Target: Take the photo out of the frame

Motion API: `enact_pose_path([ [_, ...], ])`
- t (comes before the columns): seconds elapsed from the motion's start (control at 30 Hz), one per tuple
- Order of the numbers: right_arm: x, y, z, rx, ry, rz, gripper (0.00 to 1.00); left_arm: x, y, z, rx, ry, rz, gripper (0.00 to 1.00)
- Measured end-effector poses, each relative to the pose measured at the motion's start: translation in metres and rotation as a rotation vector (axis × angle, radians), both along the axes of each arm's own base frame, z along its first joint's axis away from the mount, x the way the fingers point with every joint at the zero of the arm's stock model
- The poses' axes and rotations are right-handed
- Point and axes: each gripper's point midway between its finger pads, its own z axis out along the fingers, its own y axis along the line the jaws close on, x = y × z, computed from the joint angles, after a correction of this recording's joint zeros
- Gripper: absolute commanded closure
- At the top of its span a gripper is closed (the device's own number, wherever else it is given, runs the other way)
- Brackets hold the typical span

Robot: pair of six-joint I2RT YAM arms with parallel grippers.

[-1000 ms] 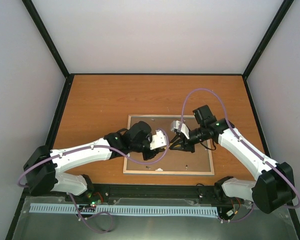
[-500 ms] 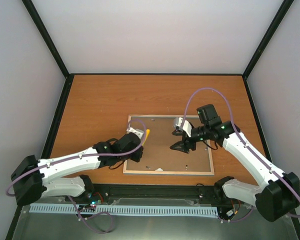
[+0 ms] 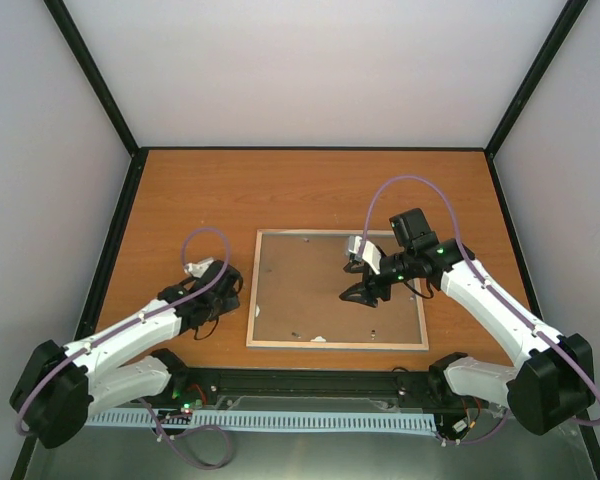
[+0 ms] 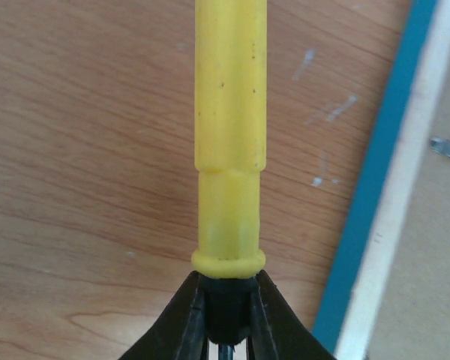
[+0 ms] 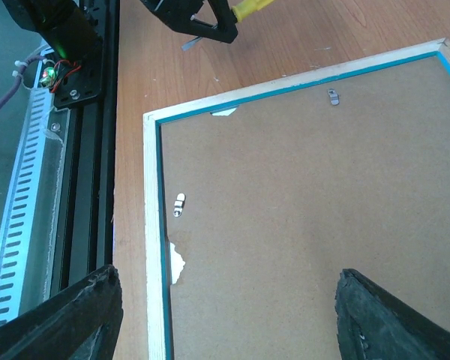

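Note:
I should next lower the screwdriver (image 4: 230,135) with my left gripper onto the table, slightly away from the frame's edge, then release its black neck.
The frame (image 3: 251,300) lies face down near the table's front edge, pale wood edge up, with a blue inner border (image 5: 163,247). A brown backing board (image 5: 307,172) fills it and hides the photo. Small metal clips (image 5: 179,204) sit on the board. My right gripper (image 5: 229,304) hovers open over the board's right half (image 3: 360,292), nothing between its fingers. My left gripper (image 4: 226,322) is shut on the black neck of a yellow-handled screwdriver (image 4: 230,135). It sits over bare table (image 3: 215,292), just left of the frame's edge (image 4: 405,187).
A black rail (image 5: 90,150) and a slotted grey cable channel (image 3: 280,420) run along the near table edge. Enclosure walls with black posts close the left, right and back sides. Purple cables loop over both arms (image 3: 410,185).
The two grippers were together over the frame. The right gripper has opened and stayed there. The left arm has drawn back left, off the frame, with the screwdriver.

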Motion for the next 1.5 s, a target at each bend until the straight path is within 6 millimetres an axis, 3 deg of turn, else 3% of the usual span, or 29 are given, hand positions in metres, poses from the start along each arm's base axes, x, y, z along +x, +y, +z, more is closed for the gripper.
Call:
enact_pose_path([
  [0.2,-0.002,-0.001,-0.002,-0.007,0.0,0.01,0.24,-0.002,0.021,-0.014,-0.025,0.036,0.12,0.93],
  [1.0,-0.004,-0.002,-0.009,-0.023,0.017,0.026,0.25,-0.016,0.037,-0.035,-0.03,0.069,0.245,0.86],
  [1.07,-0.004,-0.002,-0.009,-0.024,0.017,0.026,0.25,-0.017,0.037,-0.035,-0.03,0.07,0.247,0.81],
  [1.13,-0.004,-0.002,-0.009,-0.025,0.02,0.026,0.25,-0.017,0.037,-0.035,-0.031,0.069,0.25,0.68],
  [1.5,-0.004,-0.002,-0.012,-0.03,0.031,0.027,0.25,-0.017,0.039,-0.035,-0.029,0.068,0.267,0.66],
])
